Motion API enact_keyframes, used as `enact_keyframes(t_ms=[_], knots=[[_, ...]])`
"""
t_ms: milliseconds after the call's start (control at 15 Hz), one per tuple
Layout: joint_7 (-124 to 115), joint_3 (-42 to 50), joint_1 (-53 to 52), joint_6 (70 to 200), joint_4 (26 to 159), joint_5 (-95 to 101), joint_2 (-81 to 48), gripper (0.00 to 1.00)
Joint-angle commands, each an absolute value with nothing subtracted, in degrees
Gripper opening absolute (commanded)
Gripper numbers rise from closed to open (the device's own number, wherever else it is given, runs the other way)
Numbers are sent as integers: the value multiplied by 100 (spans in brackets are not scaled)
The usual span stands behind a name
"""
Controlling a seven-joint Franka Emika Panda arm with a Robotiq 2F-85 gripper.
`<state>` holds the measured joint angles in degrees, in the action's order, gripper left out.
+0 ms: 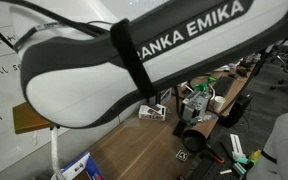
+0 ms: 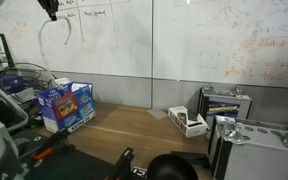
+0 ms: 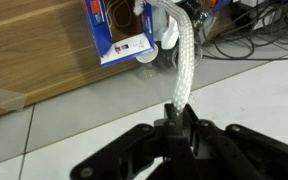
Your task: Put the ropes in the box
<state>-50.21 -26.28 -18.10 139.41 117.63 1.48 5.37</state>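
The gripper moves down and shifts over the box's opening next, before it releases the white rope inside the blue box. The rope's loop still hangs high.
My gripper (image 3: pixel 181 125) is shut on a white braided rope (image 3: pixel 184 60) in the wrist view. The rope runs from the jaws towards a blue printed box (image 3: pixel 119 35), and its far end curls at the box's edge. In an exterior view the gripper (image 2: pixel 50 8) is high at the top left. The rope (image 2: pixel 46 38) hangs from it in a loop above the blue box (image 2: pixel 69 105), its lower end at the box. The blue box also shows at the bottom of the other exterior view (image 1: pixel 79 168), where the arm's white link (image 1: pixel 144 55) fills most of the picture.
A wooden table (image 2: pixel 134 125) stands against a whiteboard (image 2: pixel 214 40). On it are a small white box (image 2: pixel 189 122), metal cases (image 2: pixel 246 140) and tangled cables (image 3: pixel 254 30). A black cylinder (image 1: pixel 194 138) and tools lie at the table's near end.
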Motion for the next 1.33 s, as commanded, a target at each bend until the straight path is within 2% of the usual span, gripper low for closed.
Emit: enact_keyframes(t_ms=[0, 667, 1267], knots=[[-5066, -2590, -1907, 13841, 11810, 401, 355, 6], [-3950, -2342, -1973, 13807, 12456, -293, -262, 6], [-3677, -1939, -2070, 14493, 12164, -189, -1395, 6]])
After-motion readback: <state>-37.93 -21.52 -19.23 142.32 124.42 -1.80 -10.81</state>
